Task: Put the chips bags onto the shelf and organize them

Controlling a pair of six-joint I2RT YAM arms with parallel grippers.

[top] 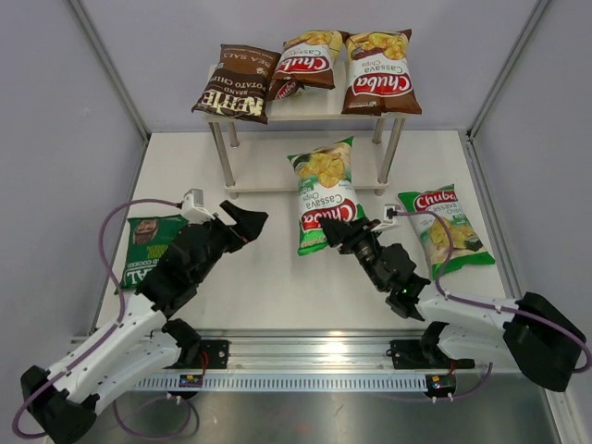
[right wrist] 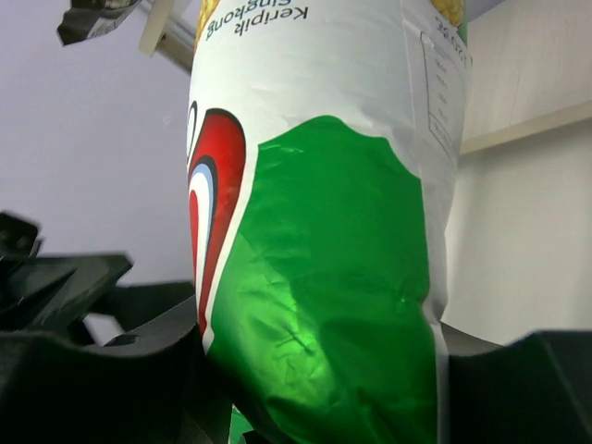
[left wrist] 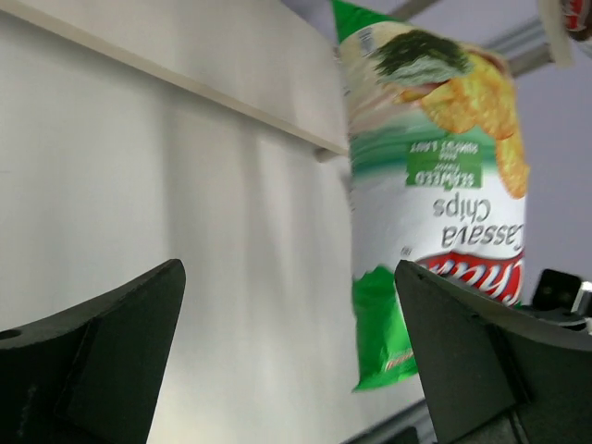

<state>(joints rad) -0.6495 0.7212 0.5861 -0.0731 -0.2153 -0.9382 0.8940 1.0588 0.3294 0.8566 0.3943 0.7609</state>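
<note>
The lower board's Kettle-side end (top: 261, 166) is empty, so my right gripper will next move outward and left in the top view and release the green Chuba bag there.
The shelf (top: 319, 108) stands at the back; on its top board lie the dark brown Kettle bag (top: 235, 83) and three brown Chuba bags (top: 305, 63) (top: 377, 74), one mostly hidden under another. My right gripper (top: 337, 228) is shut on the bottom of a green Chuba bag (top: 325, 190), holding it in front of the shelf's lower board; it fills the right wrist view (right wrist: 324, 268). My left gripper (top: 248, 222) is open and empty, left of that bag, which shows in the left wrist view (left wrist: 435, 176). A second green Chuba bag (top: 446, 227) lies at the right. The dark green REAL bag (top: 148, 248) lies at the left.
Grey enclosure walls stand on both sides and behind. The shelf's metal legs (top: 222, 157) stand behind the held bag. Purple cables (top: 120, 222) loop from both arms. A rail (top: 314, 356) runs along the near edge.
</note>
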